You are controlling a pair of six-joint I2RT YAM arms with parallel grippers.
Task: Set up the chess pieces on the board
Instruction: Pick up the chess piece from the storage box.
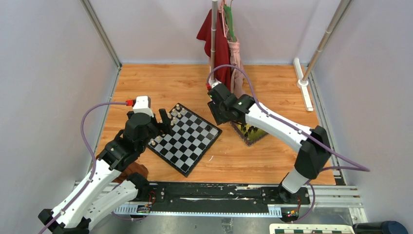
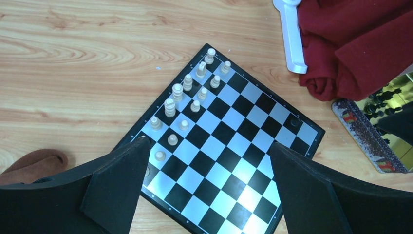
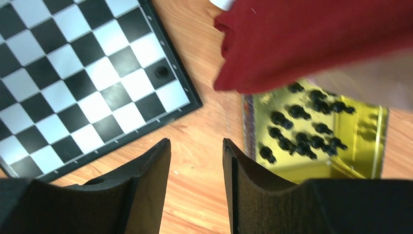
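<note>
My right gripper moves down and toward the right in the top view onto a black piece in the gold tray next, as most black pieces are off the board (image 1: 192, 141).
The board (image 1: 192, 141) lies turned diagonally on the wooden table, left of centre. Several cream chess pieces (image 2: 187, 83) stand in two rows along its far-left edge. One black piece (image 3: 161, 71) stands next to the corner square at the right. Several more black pieces (image 3: 302, 131) lie in the gold tray (image 3: 365, 141) to the board's right. My left gripper (image 2: 209, 144) hovers open and empty above the board (image 2: 229, 146), near its left side. My right gripper (image 3: 196, 141) is open over bare wood between the board (image 3: 73, 83) and the tray, with nothing between its fingers.
A red cloth (image 1: 221, 44) hangs from a pole at the back and drapes over the tray's far end (image 3: 316, 39). A white bracket (image 1: 303, 90) lies at the back right. Beside the left arm's base sits a brown object (image 2: 34, 165). Grey walls enclose the table.
</note>
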